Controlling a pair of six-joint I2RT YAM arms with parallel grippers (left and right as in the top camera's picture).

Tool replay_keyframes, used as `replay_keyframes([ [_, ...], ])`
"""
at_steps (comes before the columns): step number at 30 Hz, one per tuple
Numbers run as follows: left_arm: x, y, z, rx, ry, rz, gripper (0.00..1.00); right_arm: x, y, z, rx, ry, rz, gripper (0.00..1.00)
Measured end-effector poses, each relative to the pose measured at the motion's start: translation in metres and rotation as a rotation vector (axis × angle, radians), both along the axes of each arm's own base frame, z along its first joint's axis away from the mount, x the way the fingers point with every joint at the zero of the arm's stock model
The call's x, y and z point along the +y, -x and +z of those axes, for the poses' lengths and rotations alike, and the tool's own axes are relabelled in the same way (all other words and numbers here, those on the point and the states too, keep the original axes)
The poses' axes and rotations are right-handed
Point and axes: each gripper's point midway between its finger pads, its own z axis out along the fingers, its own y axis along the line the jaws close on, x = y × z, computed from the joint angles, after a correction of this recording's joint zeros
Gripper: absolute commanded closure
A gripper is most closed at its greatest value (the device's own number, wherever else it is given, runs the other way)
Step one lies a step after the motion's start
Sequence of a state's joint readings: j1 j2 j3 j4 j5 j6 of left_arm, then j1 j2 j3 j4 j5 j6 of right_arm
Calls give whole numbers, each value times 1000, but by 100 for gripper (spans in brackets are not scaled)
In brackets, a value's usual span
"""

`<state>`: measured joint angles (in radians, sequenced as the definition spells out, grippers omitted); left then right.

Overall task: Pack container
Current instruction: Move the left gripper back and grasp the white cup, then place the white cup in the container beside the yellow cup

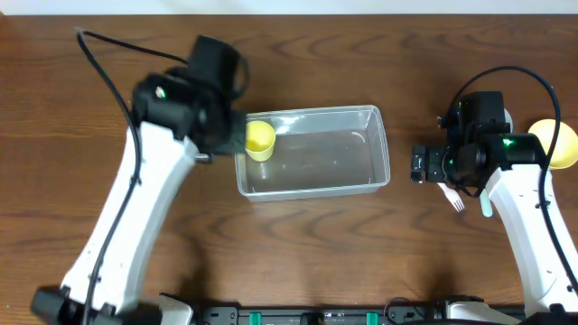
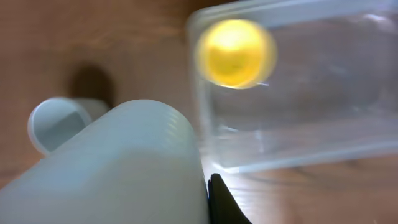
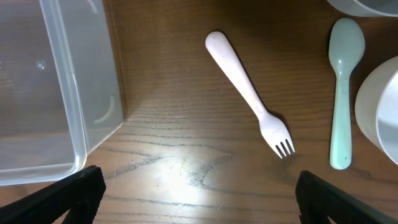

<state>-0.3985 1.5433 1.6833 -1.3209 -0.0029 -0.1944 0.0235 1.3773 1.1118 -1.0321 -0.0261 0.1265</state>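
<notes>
I need to move my left gripper over the container's rim next and down to the bottom of its near corner beside the yellow cup to release there, because that spot is empty.
The clear plastic container (image 1: 361, 181) lies in the middle of the table, and a yellow cup (image 1: 259, 138) stands inside its left end. In the left wrist view the container (image 2: 311, 134) and the yellow cup (image 2: 235, 53) are blurred. My left gripper (image 1: 228, 134) is at the container's left edge, shut on a pale grey-green cup (image 2: 124, 168). Only one black finger (image 2: 219, 198) shows beside that cup. My right gripper (image 3: 199, 199) is wide open and empty, low over the wood to the right of the container (image 3: 93, 93).
A white fork (image 3: 249, 93), a mint spoon (image 3: 343, 93) and a white bowl (image 3: 380, 106) lie right of the container. A yellow bowl (image 1: 560, 140) sits at the far right. A second pale cup (image 2: 56, 124) stands on the table left of the container.
</notes>
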Motion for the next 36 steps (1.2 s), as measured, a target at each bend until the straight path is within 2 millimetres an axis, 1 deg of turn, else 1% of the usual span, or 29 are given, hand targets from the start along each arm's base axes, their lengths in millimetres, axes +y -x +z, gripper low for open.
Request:
replay_keyframes([
  [2,-21,9,4,-15,7,-69,94,0,0,0,0,0,0,1],
  [5,-45,11,-4,-20,13,-133,94,0,0,0,0,0,0,1],
  [8,-61,12,-26,0,4,-171,94,0,0,0,0,0,0,1],
  [10,-66,13,-46,21,-6,-185,94,0,0,0,0,0,0,1],
  [14,-65,19,-87,69,-34,-190,94,0,1,0,2,0,0,1],
  [18,-59,26,-120,103,-53,-190,94,0,1,0,6,0,0,1],
  [22,-60,26,-140,101,-53,-194,94,0,2,0,7,0,0,1],
  [27,-64,20,-154,107,-57,-196,94,0,3,-1,14,0,0,1],
  [30,-65,16,-170,133,-73,-198,94,0,4,-1,18,0,0,1],
  [33,-61,14,-188,173,-95,-193,92,0,5,-1,19,0,0,1],
  [34,-60,13,-190,179,-97,-189,90,0,5,-1,19,0,0,1],
  [35,-57,13,-193,188,-102,-185,86,0,5,-1,19,0,0,1],
  [36,-56,13,-195,192,-103,-181,77,0,5,-1,19,0,0,1],
])
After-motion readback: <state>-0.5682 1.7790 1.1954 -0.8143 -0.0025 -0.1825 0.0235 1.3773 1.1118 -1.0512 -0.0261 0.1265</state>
